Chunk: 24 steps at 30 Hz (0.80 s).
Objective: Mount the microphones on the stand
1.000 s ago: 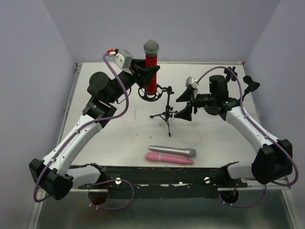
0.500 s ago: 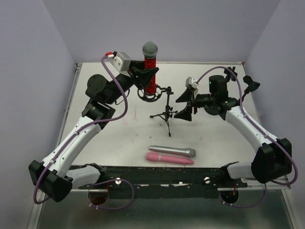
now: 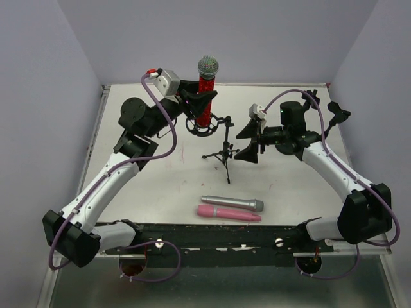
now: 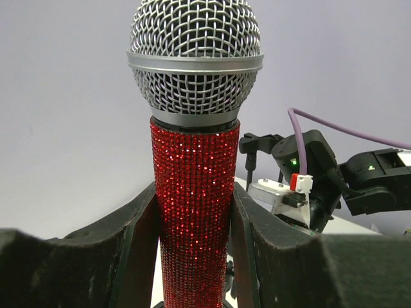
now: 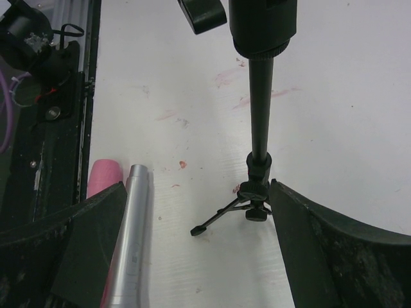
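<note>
My left gripper slides the upright red microphone down into the ring clip [image 3: 204, 126] next, then releases it, because the microphone's lower end already stands at that ring clip.
My left gripper [image 3: 200, 102] is shut on the glittery red microphone [image 3: 205, 96] and holds it upright, silver mesh head up. In the left wrist view both fingers press its red body [image 4: 192, 212]. Its lower end sits at the ring clip [image 3: 204, 126] of the black tripod stand [image 3: 225, 153]; I cannot tell if it is seated. My right gripper [image 3: 249, 142] is open just right of the stand's pole [image 5: 260, 109], with nothing [image 5: 252, 200] between its fingers. The silver-grey microphone [image 3: 231, 203] and the pink microphone [image 3: 228, 213] lie side by side near the front edge; both also show in the right wrist view, silver-grey [image 5: 131, 244] and pink [image 5: 103, 176].
A small black clip mount [image 3: 338, 115] stands at the table's right edge behind the right arm. Grey walls close the table on three sides. A black rail [image 3: 218, 234] runs along the front edge.
My left gripper has shifted slightly right with the red microphone, its head a little lower. The right arm has shifted very slightly left; the stand and the two lying microphones have not moved.
</note>
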Motion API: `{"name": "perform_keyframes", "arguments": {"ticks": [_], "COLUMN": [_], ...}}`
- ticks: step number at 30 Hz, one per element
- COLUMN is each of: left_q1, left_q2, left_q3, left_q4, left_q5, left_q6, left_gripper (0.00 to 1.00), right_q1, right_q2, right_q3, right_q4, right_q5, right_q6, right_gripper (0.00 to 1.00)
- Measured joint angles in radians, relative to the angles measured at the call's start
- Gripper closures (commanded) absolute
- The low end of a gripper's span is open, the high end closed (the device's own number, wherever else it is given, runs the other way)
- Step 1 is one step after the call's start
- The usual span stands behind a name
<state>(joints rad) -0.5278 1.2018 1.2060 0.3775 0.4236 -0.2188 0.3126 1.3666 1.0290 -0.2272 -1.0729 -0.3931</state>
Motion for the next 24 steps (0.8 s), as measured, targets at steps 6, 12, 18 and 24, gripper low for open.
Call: {"name": "perform_keyframes", "arguments": {"ticks": [6, 12, 18, 24], "left_q1": [0.013, 0.022, 0.031, 0.031], "left_q2": [-0.005, -0.045, -0.071, -0.070], "left_q3": [-0.050, -0.120, -0.195, -0.243], "left_q4": [0.085, 0.165, 0.280, 0.379], "left_q5": [0.011, 0.014, 0.009, -0.032], "left_q6": [-0.033, -0.043, -0.081, -0.107], "left_gripper": [1.00, 1.00, 1.00, 1.00], "right_q1": [0.000, 0.000, 0.000, 0.000], "right_q2": [0.015, 0.019, 0.021, 0.026], "right_q3": [0.000, 0.000, 0.000, 0.000], "right_q4": [-0.002, -0.002, -0.002, -0.003], "right_q5": [-0.014, -0.017, -0.017, -0.017], "right_q6": [0.000, 0.000, -0.001, -0.001], "right_gripper": [0.00, 0.00, 0.00, 0.00]}}
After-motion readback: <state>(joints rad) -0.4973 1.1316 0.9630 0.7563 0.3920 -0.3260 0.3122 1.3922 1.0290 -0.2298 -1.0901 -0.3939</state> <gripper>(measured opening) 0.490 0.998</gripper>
